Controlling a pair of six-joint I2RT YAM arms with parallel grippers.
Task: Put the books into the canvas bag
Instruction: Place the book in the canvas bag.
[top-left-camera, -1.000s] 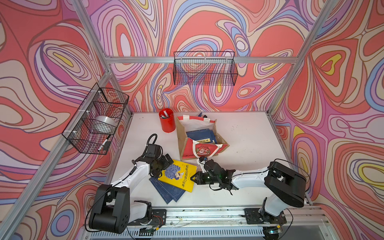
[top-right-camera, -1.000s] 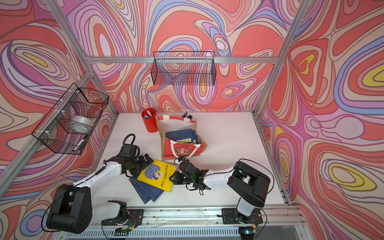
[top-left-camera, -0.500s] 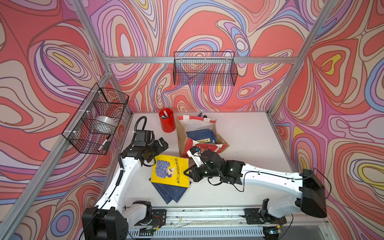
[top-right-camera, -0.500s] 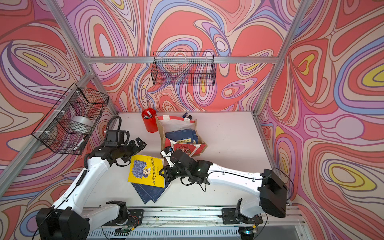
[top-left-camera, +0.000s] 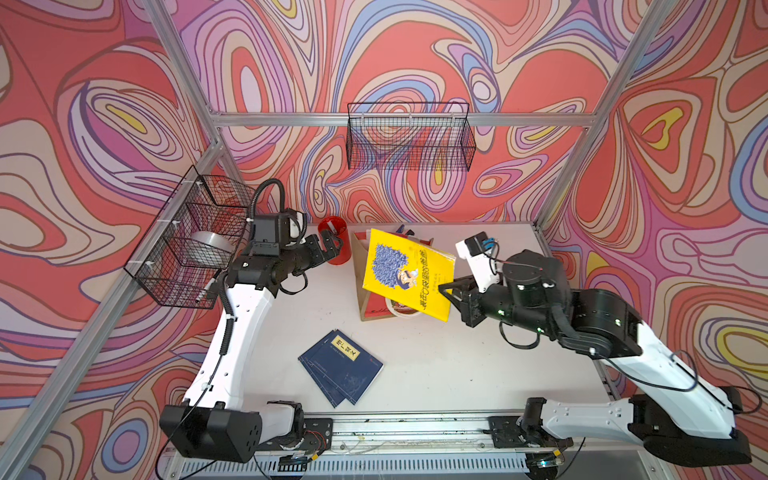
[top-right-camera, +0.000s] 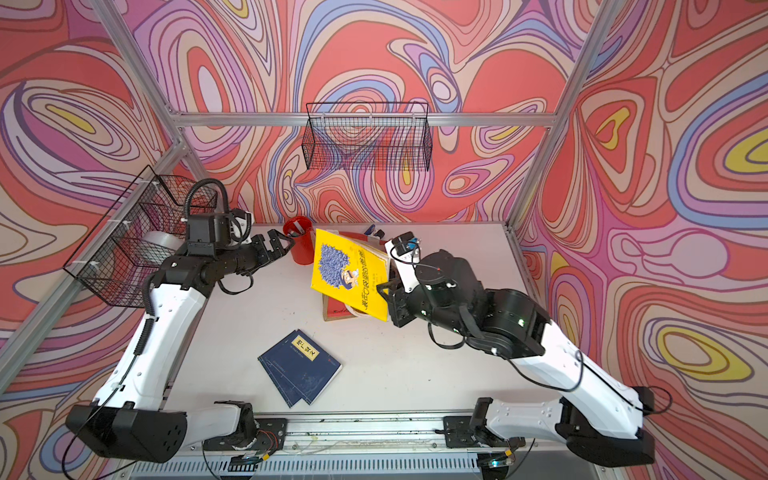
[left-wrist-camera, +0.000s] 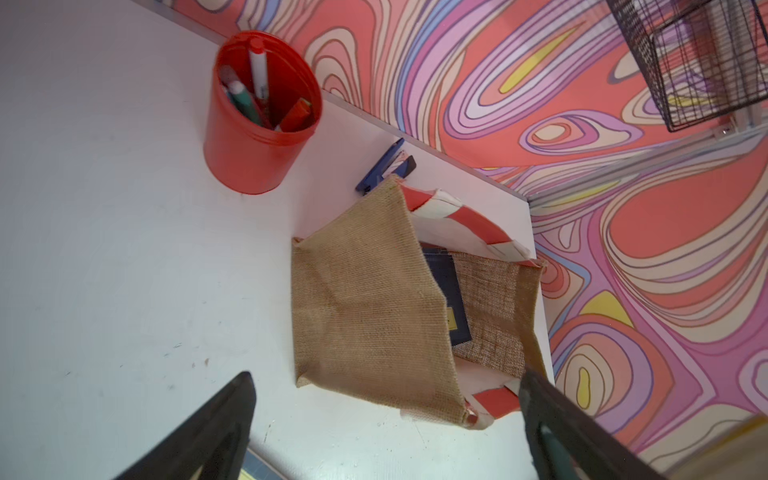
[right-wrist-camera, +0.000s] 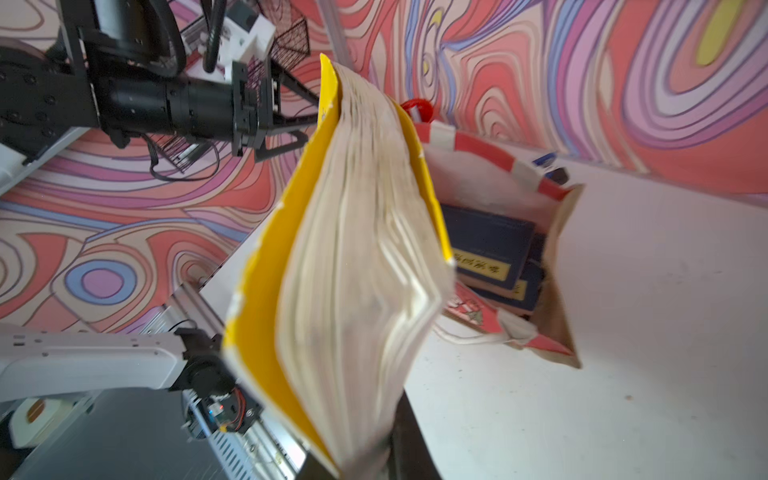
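My right gripper carries the yellow book (top-left-camera: 409, 274) outward next, lowers it onto the open bag's navy books and releases it, since those lie below and outward.
The bright yellow book (top-left-camera: 409, 274) (top-right-camera: 351, 274) hangs tilted in the air over the canvas bag (top-left-camera: 370, 309) (top-right-camera: 332, 309), its pages fanning out in the right wrist view (right-wrist-camera: 353, 249). My right gripper (top-left-camera: 446, 291) (right-wrist-camera: 365, 457) is shut on its right edge. The bag (left-wrist-camera: 365, 307) stands open, with navy books (right-wrist-camera: 490, 245) inside. Two more navy books (top-left-camera: 340, 368) (top-right-camera: 299, 368) lie stacked on the table in front. My left gripper (top-left-camera: 332, 245) (left-wrist-camera: 384, 376) hovers open and empty left of the bag, by the pen cup.
A red pen cup (left-wrist-camera: 257, 137) (top-right-camera: 301, 245) stands left of the bag at the back. A blue object (left-wrist-camera: 384, 166) lies behind the bag against the wall. Wire baskets hang on the left wall (top-left-camera: 191, 241) and the back wall (top-left-camera: 409, 141).
My right gripper has lifted the yellow book off the navy stack and carried it up and back over the bag. My left arm has risen and moved back toward the pen cup.
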